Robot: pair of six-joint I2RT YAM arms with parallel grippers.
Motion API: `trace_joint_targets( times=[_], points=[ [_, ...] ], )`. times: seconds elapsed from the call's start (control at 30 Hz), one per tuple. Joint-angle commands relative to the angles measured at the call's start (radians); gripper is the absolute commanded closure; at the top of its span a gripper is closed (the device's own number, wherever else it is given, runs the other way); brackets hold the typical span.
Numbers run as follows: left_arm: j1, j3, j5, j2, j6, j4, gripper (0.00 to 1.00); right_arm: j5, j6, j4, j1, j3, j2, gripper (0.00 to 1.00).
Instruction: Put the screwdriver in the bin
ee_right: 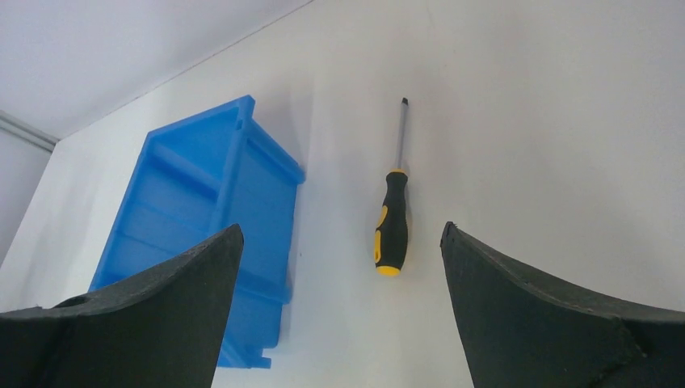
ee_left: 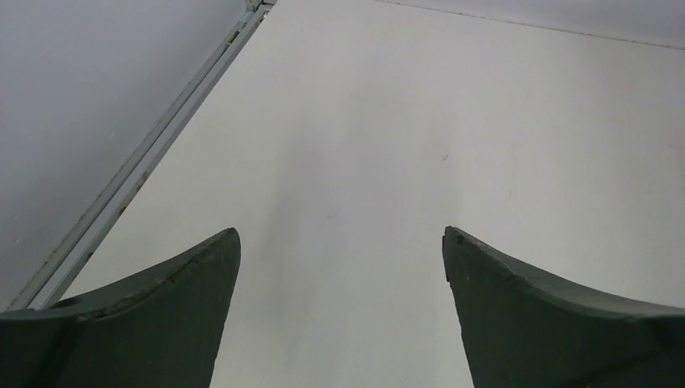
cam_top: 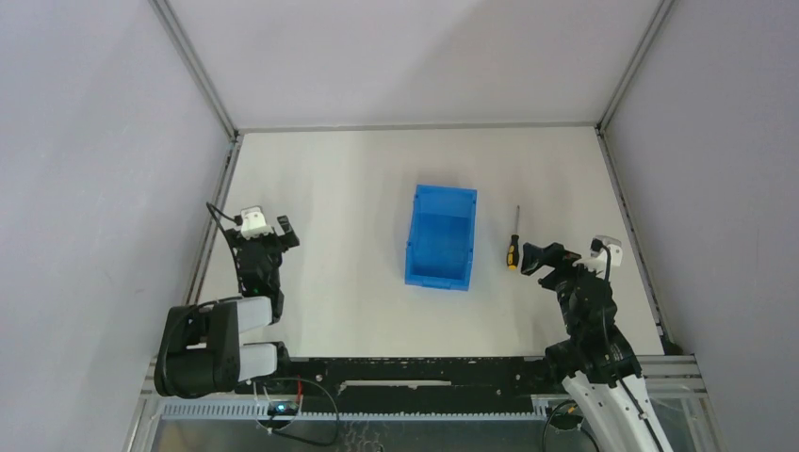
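The right gripper moves outward next and lowers open fingers astride the screwdriver handle's shaft end (cam_top: 514,239) (ee_right: 397,178), which lies below and outward with bare table on both sides.
The screwdriver (cam_top: 513,243) with a yellow-and-black handle lies on the white table just right of the blue bin (cam_top: 440,235), shaft pointing to the far side. In the right wrist view the screwdriver (ee_right: 392,226) lies ahead, between the spread fingers, with the bin (ee_right: 198,218) to its left. My right gripper (cam_top: 545,258) is open and empty, just right of and nearer than the handle. My left gripper (cam_top: 271,229) is open and empty at the left of the table, far from both; its wrist view shows only bare table between its fingers (ee_left: 170,315).
Metal frame rails (cam_top: 212,235) run along the table's left and right edges, with grey walls behind them. The left rail shows in the left wrist view (ee_left: 153,153). A black rail with cables (cam_top: 396,372) runs along the near edge.
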Motion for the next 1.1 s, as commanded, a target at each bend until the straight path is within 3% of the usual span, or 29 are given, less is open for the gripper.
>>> trace_joint_targets(
  times=[0.0, 0.2, 0.33, 0.47, 0.6, 0.73, 0.87, 1.07],
  points=[
    [-0.006, 0.034, -0.007, -0.010, 0.017, 0.024, 0.00, 0.056, 0.022, 0.057, -0.005, 0.020, 0.003, 0.00],
    [-0.006, 0.034, -0.007, -0.010, 0.017, 0.024, 0.00, -0.040, -0.095, 0.208, -0.005, 0.124, 0.074, 0.00],
    [-0.006, 0.034, -0.008, -0.010, 0.017, 0.024, 0.00, -0.028, -0.159, 0.255, -0.007, 0.300, 0.281, 0.00],
    [-0.006, 0.034, -0.007, -0.010, 0.017, 0.024, 0.00, 0.090, -0.194, -0.031, -0.046, 0.663, 0.702, 0.00],
    [-0.006, 0.035, -0.007, -0.011, 0.018, 0.025, 0.00, -0.144, -0.161, -0.346, -0.210, 0.964, 1.129, 0.00],
    [-0.006, 0.034, -0.008, -0.011, 0.017, 0.024, 0.00, -0.230, -0.173, -0.382, -0.243, 0.997, 1.377, 0.02],
    [-0.006, 0.035, -0.008, -0.012, 0.017, 0.024, 0.00, -0.267, -0.185, -0.359, -0.243, 0.972, 1.584, 0.15],
    [-0.006, 0.034, -0.008, -0.010, 0.017, 0.024, 0.00, -0.262, -0.186, -0.302, -0.197, 0.910, 1.726, 0.26]
  ],
)
